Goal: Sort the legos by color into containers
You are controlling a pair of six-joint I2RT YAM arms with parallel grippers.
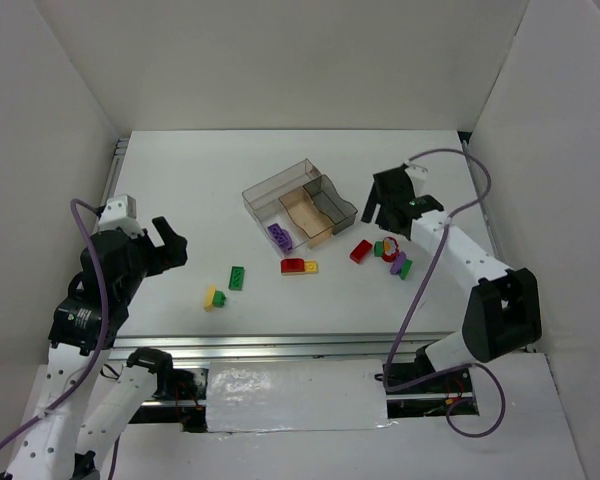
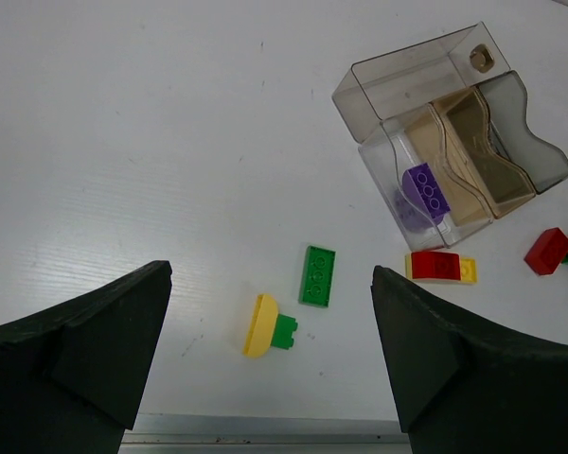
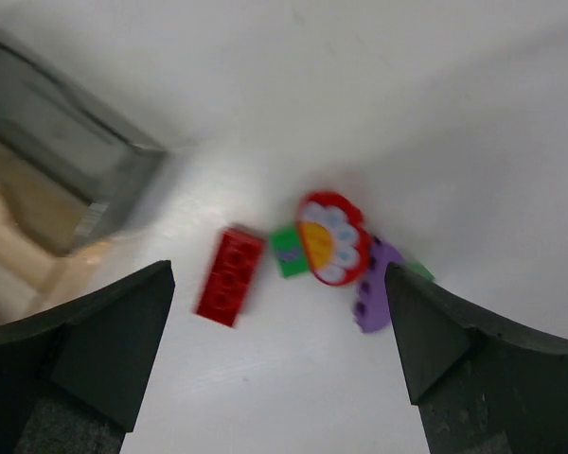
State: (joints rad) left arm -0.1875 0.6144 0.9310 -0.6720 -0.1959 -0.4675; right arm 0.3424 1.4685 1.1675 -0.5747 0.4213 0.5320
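My right gripper has the purple and green legos (image 1: pixel 401 266) (image 3: pixel 382 281) under one fingertip, off-center, so it needs to move back and down next, past the round red piece and onto those legos.
The containers (image 1: pixel 325 190) stand mid-table as one low tray of clear, smoky and tan compartments. A purple lego (image 1: pixel 279 236) lies in the clear front compartment (image 2: pixel 388 156). Loose on the table lie a green brick (image 2: pixel 318 275), a yellow-and-green piece (image 2: pixel 263 326), a red-on-yellow brick (image 2: pixel 440 267) and a red brick (image 3: pixel 230 275). Beside the red brick sits a round red piece (image 3: pixel 331 236) with green (image 3: pixel 287 253) and purple (image 3: pixel 374 288) legos. My left gripper (image 1: pixel 177 243) hangs open and empty at the left. My right gripper (image 1: pixel 385 215) is open and empty above that cluster.
White walls close in the table on the left, back and right. A metal rail (image 1: pixel 280 345) runs along the near edge. The right arm's purple cable (image 1: pixel 450 155) loops over the back right.
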